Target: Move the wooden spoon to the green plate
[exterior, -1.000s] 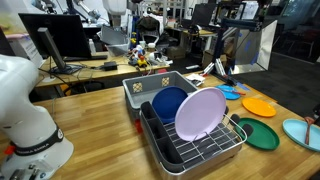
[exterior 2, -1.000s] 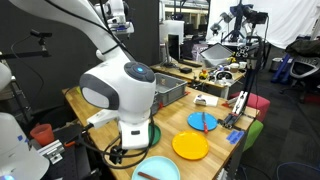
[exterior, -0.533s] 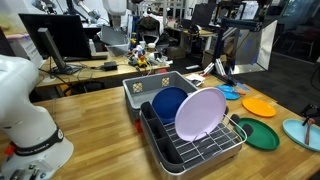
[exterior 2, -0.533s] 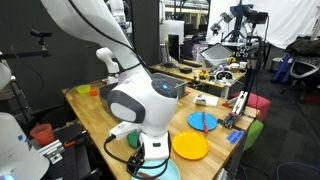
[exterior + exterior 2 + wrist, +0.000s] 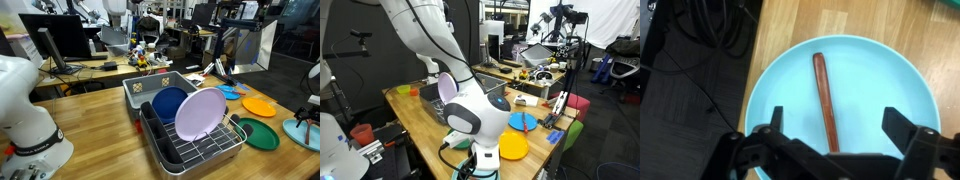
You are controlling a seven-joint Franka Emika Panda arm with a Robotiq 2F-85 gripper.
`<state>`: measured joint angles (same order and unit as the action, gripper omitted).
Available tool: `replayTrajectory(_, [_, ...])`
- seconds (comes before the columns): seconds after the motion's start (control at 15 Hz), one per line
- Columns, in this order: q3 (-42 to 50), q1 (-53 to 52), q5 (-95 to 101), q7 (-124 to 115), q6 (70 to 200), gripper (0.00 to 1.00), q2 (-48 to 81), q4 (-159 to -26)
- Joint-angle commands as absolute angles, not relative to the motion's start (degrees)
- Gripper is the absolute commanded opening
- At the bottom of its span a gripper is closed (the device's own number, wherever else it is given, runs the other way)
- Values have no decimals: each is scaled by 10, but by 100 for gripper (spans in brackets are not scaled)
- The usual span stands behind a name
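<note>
My gripper lowers toward the teal plate next, then closes on the wooden spoon's stick (image 5: 308, 133) (image 5: 828, 115).
The wooden spoon (image 5: 824, 98) lies lengthwise in the middle of a pale blue-teal plate (image 5: 870, 80) in the wrist view. My gripper (image 5: 838, 125) is open and hovers right above this plate, one finger on each side of the spoon's lower end, not touching it. In an exterior view the gripper (image 5: 311, 103) hangs over the teal plate (image 5: 298, 132) at the right edge. The dark green plate (image 5: 259, 134) lies empty just beside it, next to the dish rack. A sliver of green plate shows at the wrist view's top right corner (image 5: 946, 4).
An orange plate (image 5: 258, 105) and a small blue plate (image 5: 232, 91) lie behind the green one. A dish rack (image 5: 190, 142) holds a large lavender plate (image 5: 200, 113) and a dark blue plate (image 5: 168, 103). The table edge and cables (image 5: 700, 60) lie beside the teal plate.
The arm has swung across the table and down; the gripper now appears over the teal plate at the edge of an exterior view. The plates and spoon have not moved.
</note>
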<state>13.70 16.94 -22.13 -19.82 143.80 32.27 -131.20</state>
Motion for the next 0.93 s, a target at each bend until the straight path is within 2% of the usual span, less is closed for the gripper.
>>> replayTrajectory(0.0, [140, 172, -227, -211, 1435, 100, 342, -1291])
replayTrajectory(0.67, [150, 180, -232, -237, 1434, 99, 369, -1263])
replayTrajectory(0.73, [149, 182, -234, -236, 1433, 92, 371, -1262])
replayTrajectory(0.8, [148, 184, -235, -235, 1433, 74, 373, -1260])
replayTrajectory(0.87, [148, 184, -235, -236, 1433, 68, 374, -1259])
